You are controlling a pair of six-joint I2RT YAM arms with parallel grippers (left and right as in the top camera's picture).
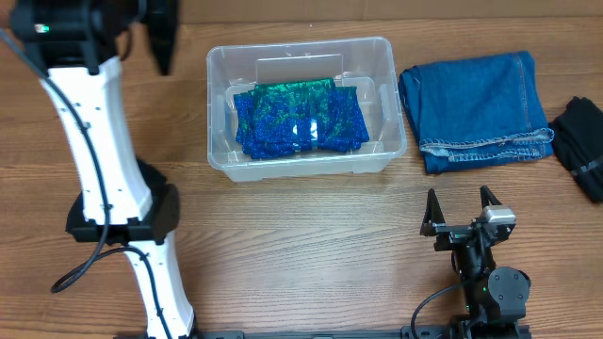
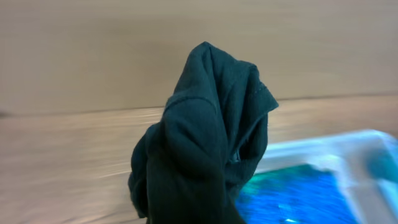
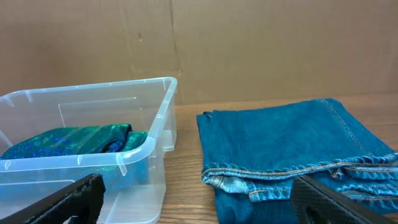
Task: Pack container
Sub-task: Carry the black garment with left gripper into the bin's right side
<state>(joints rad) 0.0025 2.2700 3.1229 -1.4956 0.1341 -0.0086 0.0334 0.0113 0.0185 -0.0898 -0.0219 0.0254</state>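
Observation:
My left gripper swings and turns over the container (image 1: 386,56) next. The garment (image 2: 205,137) then goes down into the container's end by the jeans, where the blue-green cloth leaves room.
The clear plastic container (image 1: 386,56) stands at the back middle of the table, with a folded blue-green shiny cloth (image 1: 300,118) inside. It also shows in the right wrist view (image 3: 158,84) and the left wrist view (image 2: 367,146). My left gripper (image 1: 162,45) is raised to the left of the container. It holds a dark green-black garment (image 2: 205,137) that hides its fingers. My right gripper (image 1: 462,209) is open and empty near the front edge, in front of folded blue jeans (image 1: 476,108). In the right wrist view (image 3: 198,186) it faces the gap between the container and the jeans (image 3: 286,143).
A black cloth (image 1: 584,141) lies at the far right edge of the table. The left arm's white links (image 1: 94,141) rise from its base at the front left. A brown wall backs the table.

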